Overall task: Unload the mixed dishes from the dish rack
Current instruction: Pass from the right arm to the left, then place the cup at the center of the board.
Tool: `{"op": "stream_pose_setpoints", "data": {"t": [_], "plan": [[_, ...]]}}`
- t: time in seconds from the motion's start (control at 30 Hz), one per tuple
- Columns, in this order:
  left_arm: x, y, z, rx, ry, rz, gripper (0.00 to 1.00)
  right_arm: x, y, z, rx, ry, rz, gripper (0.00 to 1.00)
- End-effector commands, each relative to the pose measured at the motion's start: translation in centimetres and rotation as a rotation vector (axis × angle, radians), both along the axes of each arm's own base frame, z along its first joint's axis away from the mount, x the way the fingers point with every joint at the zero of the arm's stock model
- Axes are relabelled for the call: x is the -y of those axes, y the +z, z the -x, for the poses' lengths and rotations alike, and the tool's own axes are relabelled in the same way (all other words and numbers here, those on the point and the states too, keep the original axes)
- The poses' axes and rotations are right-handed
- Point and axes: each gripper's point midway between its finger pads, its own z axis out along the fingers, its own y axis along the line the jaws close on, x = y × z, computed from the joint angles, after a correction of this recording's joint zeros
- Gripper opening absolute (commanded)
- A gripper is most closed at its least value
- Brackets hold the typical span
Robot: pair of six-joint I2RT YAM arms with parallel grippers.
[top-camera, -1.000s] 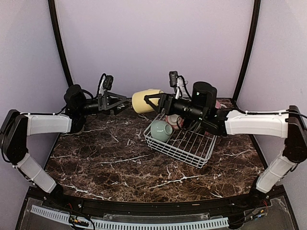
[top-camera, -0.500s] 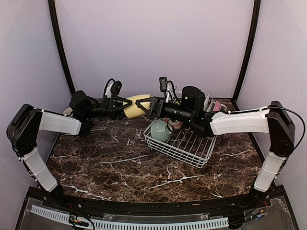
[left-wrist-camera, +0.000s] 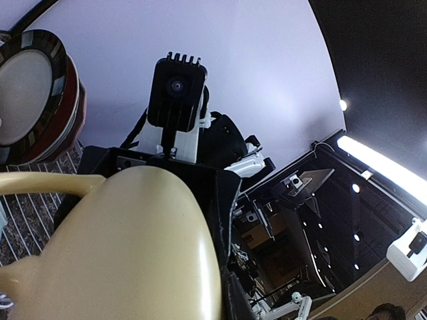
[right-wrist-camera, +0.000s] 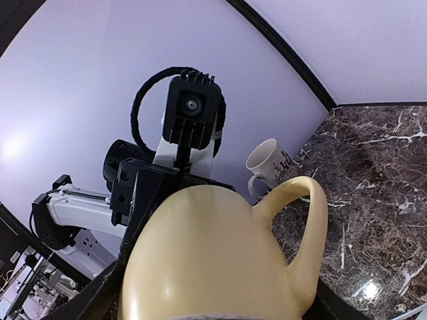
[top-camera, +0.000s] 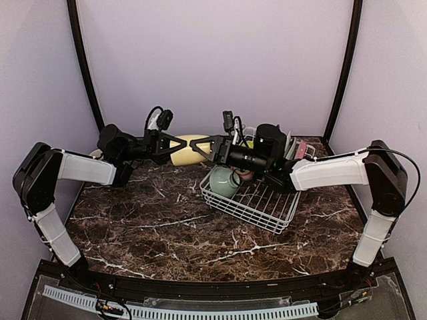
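Note:
Bare marble is below my left gripper, to its left in the top view, so the gripper should tip down, lower beside the white printed mug and let go.
A yellow mug (top-camera: 187, 148) hangs in the air left of the dish rack (top-camera: 257, 208), held from both sides. My left gripper (top-camera: 175, 148) is shut on its left end; one black finger (left-wrist-camera: 225, 220) lies against the mug (left-wrist-camera: 113, 247). My right gripper (top-camera: 204, 148) grips the mug's (right-wrist-camera: 213, 260) wide body from the right, with the handle (right-wrist-camera: 313, 233) sticking out to the side. A mint bowl (top-camera: 223, 181) lies in the rack's near-left corner. Plates (top-camera: 294, 147) stand at the rack's far end, a black one (left-wrist-camera: 37, 87) in front of a red one.
A white printed mug (right-wrist-camera: 270, 163) stands on the marble table (top-camera: 167, 227) at the far left, behind my left arm. The purple back wall is close behind both grippers. The rack sits right of centre, angled.
My right arm has carried the yellow mug leftward, away from the rack. My left gripper has come in from the left and closed on the mug's other end.

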Motion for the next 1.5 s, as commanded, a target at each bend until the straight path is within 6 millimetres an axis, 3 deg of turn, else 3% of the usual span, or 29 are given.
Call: {"op": "stream_pose_setpoints", "data": {"t": [0.0,0.03,0.1,0.27,0.37,0.4,0.43,0.47,0.5,0.53,0.57,0.6,0.63,0.67,0.7,0.83,0.87,0.9,0.93,0.97,1.1,1.33,1.47], "plan": [[-3.0,3.5,0.0,0.188,0.078,0.104,0.01,2.1,3.0,-0.2,0.123,-0.026,-0.054,0.71],[-3.3,3.6,-0.2,0.187,0.088,0.105,0.01,2.3,2.7,-0.4,0.116,-0.037,-0.033,0.83],[-4.3,3.6,-1.1,0.189,0.128,0.102,0.01,2.8,2.5,-0.7,0.112,-0.043,-0.009,0.97],[-7.2,3.4,-3.7,0.174,0.249,0.087,0.01,3.4,2.0,-0.5,0.133,-0.054,0.061,0.99],[-7.9,1.5,-5.5,0.133,0.315,0.001,0.01,3.9,1.9,-0.6,0.14,-0.078,0.1,0.99],[-8.3,1.7,-5.8,0.147,0.353,-0.021,0.01,4.0,1.7,-0.6,0.146,-0.081,0.118,0.99],[-8.4,-1.1,-6.8,0.104,0.387,-0.124,0.01,4.1,1.4,-0.5,0.15,-0.084,0.135,0.99],[-8.9,-0.2,-7.5,0.137,0.461,-0.165,0.01,4.2,1.1,-0.6,0.151,-0.091,0.151,0.99],[-9.7,-4.4,-8.8,0.085,0.556,-0.358,0.01,4.4,0.9,-0.6,0.15,-0.099,0.166,0.99],[-10.3,-3.1,-9.2,0.146,0.621,-0.428,0.01,4.5,0.6,-0.7,0.145,-0.106,0.184,0.99],[-12.2,-6.8,-9.6,0.136,0.708,-0.659,0.01,4.7,0.4,-0.7,0.142,-0.11,0.197,0.99],[-13.2,-6.3,-9.9,0.167,0.762,-0.736,0.01,4.8,0.1,-0.6,0.14,-0.109,0.212,0.99],[-15.5,-8.2,-10.1,0.162,0.835,-0.905,0.01,4.8,-0.2,-0.5,0.14,-0.109,0.223,0.99],[-16.5,-8.0,-10.4,0.171,0.87,-0.963,0.01,5.0,-0.4,-0.5,0.14,-0.112,0.234,0.99],[-18.3,-9.1,-10.3,0.156,0.911,-1.084,0.01,5.1,-0.6,-0.5,0.14,-0.114,0.245,0.99],[-21.2,-10.5,-10.9,0.126,0.929,-1.32,0.01,5.4,-1.3,-0.6,0.129,-0.126,0.291,0.99],[-21.5,-12.4,-10.6,0.086,0.875,-1.39,0.01,5.4,-1.3,-0.5,0.133,-0.127,0.296,0.99],[-21.4,-12.0,-11.1,0.088,0.869,-1.405,0.01,5.5,-1.4,-0.5,0.138,-0.131,0.302,0.99],[-21.4,-13.8,-10.7,0.048,0.811,-1.457,0.01,5.5,-1.4,-0.5,0.141,-0.134,0.304,0.99],[-21.2,-13.8,-11.0,0.052,0.803,-1.472,0.01,5.6,-1.6,-0.4,0.139,-0.135,0.31,0.99],[-21.6,-16.9,-10.8,0.056,0.719,-1.657,0.01,5.7,-1.9,-0.3,0.14,-0.136,0.325,0.99],[-22.1,-18.1,-10.6,0.063,0.698,-1.741,0.01,5.5,-2.6,0.0,0.154,-0.125,0.373,0.99],[-22.3,-20.1,-10.5,0.038,0.641,-1.787,0.05,5.3,-4.4,-0.5,0.154,-0.159,0.532,0.99]]}}
